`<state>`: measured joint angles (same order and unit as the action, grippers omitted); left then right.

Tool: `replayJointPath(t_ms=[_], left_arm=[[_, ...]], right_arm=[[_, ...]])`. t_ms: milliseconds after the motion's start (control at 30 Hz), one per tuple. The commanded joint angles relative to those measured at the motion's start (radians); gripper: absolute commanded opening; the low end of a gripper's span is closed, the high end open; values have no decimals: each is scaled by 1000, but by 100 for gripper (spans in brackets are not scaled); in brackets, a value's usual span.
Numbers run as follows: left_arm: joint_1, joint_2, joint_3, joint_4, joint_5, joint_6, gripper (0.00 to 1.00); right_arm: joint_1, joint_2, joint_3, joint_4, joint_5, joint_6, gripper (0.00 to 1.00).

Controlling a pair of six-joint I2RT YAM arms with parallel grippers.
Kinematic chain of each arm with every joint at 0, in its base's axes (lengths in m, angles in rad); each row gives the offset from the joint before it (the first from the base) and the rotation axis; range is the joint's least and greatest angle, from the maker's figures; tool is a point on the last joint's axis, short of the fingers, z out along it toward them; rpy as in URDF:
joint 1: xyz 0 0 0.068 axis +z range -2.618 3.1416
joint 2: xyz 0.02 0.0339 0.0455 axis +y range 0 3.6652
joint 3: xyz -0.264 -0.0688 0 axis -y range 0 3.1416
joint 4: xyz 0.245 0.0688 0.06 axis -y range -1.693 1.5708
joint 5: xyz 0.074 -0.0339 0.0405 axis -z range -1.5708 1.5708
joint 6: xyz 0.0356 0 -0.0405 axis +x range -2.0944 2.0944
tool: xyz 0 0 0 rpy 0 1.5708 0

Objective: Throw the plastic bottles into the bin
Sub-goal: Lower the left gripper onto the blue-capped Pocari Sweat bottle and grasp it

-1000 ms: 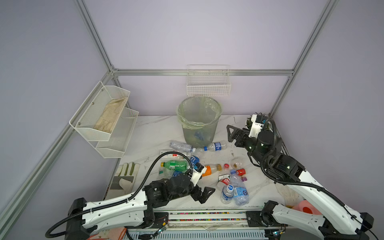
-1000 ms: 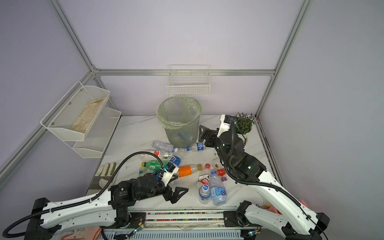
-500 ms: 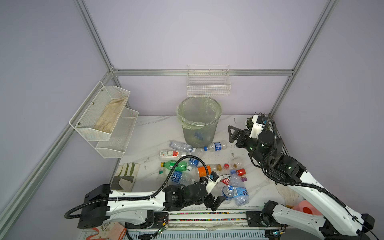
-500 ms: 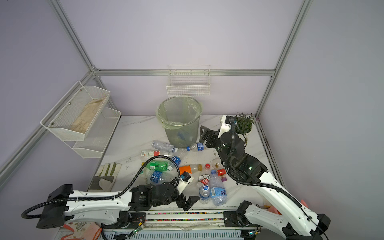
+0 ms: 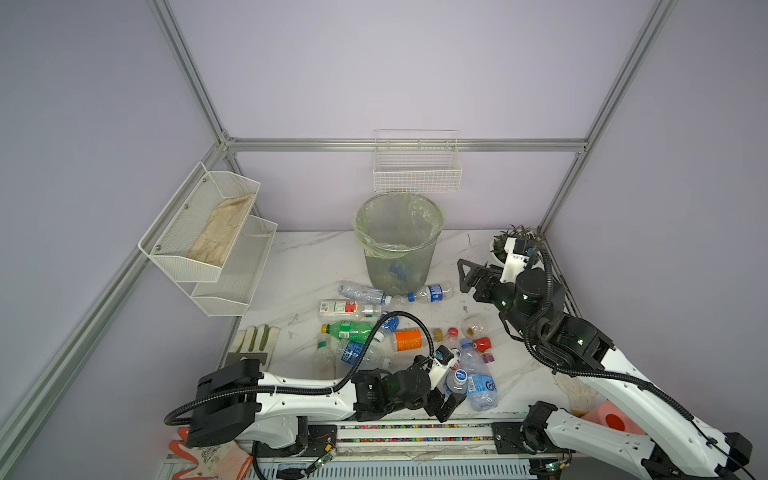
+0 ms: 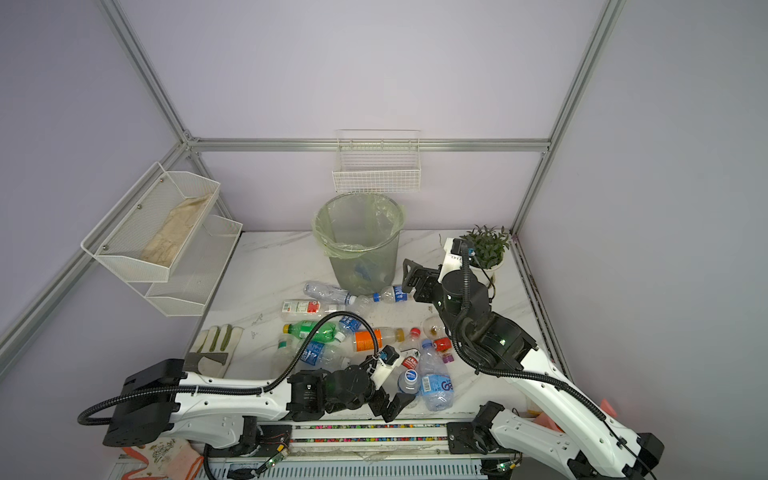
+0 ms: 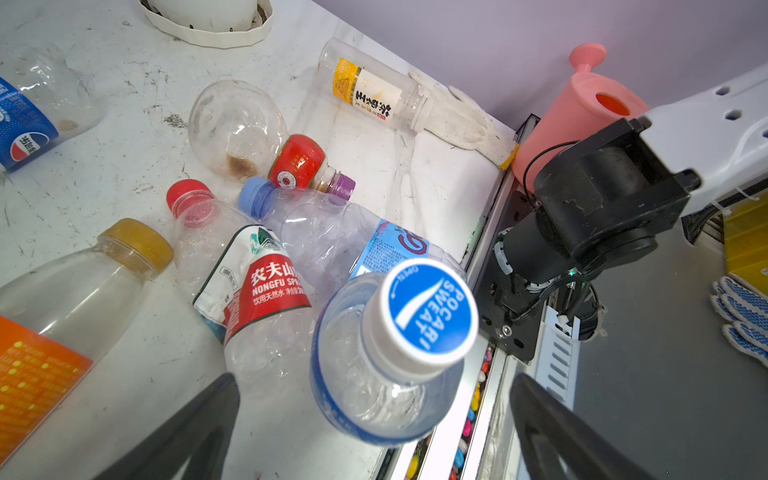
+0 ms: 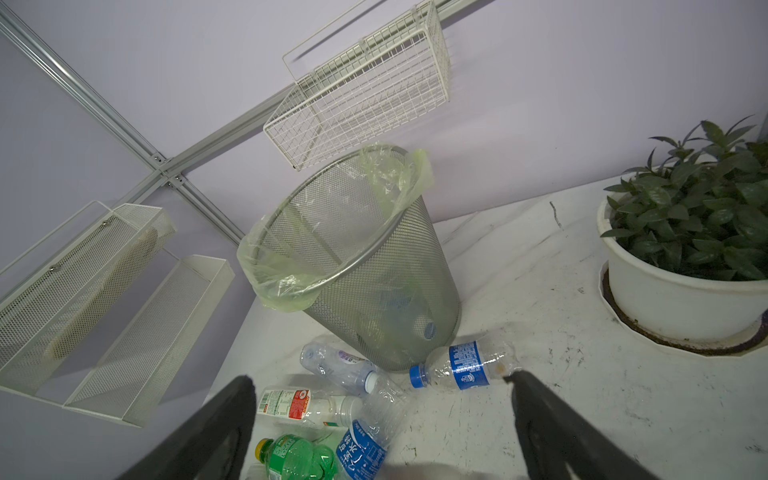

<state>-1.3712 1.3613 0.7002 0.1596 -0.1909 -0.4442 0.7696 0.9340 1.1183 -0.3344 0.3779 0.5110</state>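
Next I will advance my left gripper toward the clear bottle until the open fingers straddle the bottle's body below its cap (image 5: pixel 456 387) (image 7: pixel 374 401) and close, since it stands upright between them.
Several plastic bottles lie scattered on the white marble table (image 5: pixel 316 266) in front of the bin (image 5: pixel 399 249), a grey mesh wastebasket with a pale green liner. Among them are a green one (image 5: pixel 349 329) and an orange-labelled one (image 5: pixel 409 338). My left gripper (image 5: pixel 446 405) is open near the table's front edge. An upright clear bottle with a blue and white cap (image 7: pixel 390 353) stands between its fingers, untouched. My right gripper (image 5: pixel 467 276) hovers open and empty to the right of the bin, above a blue-labelled bottle (image 8: pixel 465 365).
A potted plant (image 5: pixel 505 245) stands at the back right, close behind my right wrist. A white wire basket (image 5: pixel 417 172) hangs above the bin, and a two-tier mesh shelf (image 5: pixel 208 241) is on the left wall. Gloves (image 5: pixel 253 340) and a pink watering can (image 7: pixel 582 104) lie at the edges.
My left arm has swung rightward along the front of the table, bringing its open gripper around the upright capped bottle. The right gripper has sunk slightly beside the bin.
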Motion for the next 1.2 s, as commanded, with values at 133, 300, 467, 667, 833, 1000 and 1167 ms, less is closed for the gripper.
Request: replayJointPath(t_ms=[133,300,467,667,833,1000,1167], left_arm=[[-8,77,118,92,-11,2,97],[-8,115,133,92,-18,2,96],[-8,146,140,101,-39,2,93],[-9,177,153,112,-51,4,79],[-8,179,159,97,-64,-2,54],[-9,146,148,74,-76,2,42],[-8,70,148,28,-85,16,39]], right_arm=[[-5,-25,-9,-12,16,3,97],[-5,-31,-18,-13,17,6,97],[-4,-34,-17,-12,14,7,97],[-4,-43,-20,-15,15,9,97],[-4,-57,-25,-18,18,13,97],[-5,-74,-30,-24,23,18,97],[-4,-89,-32,-32,30,18,97]])
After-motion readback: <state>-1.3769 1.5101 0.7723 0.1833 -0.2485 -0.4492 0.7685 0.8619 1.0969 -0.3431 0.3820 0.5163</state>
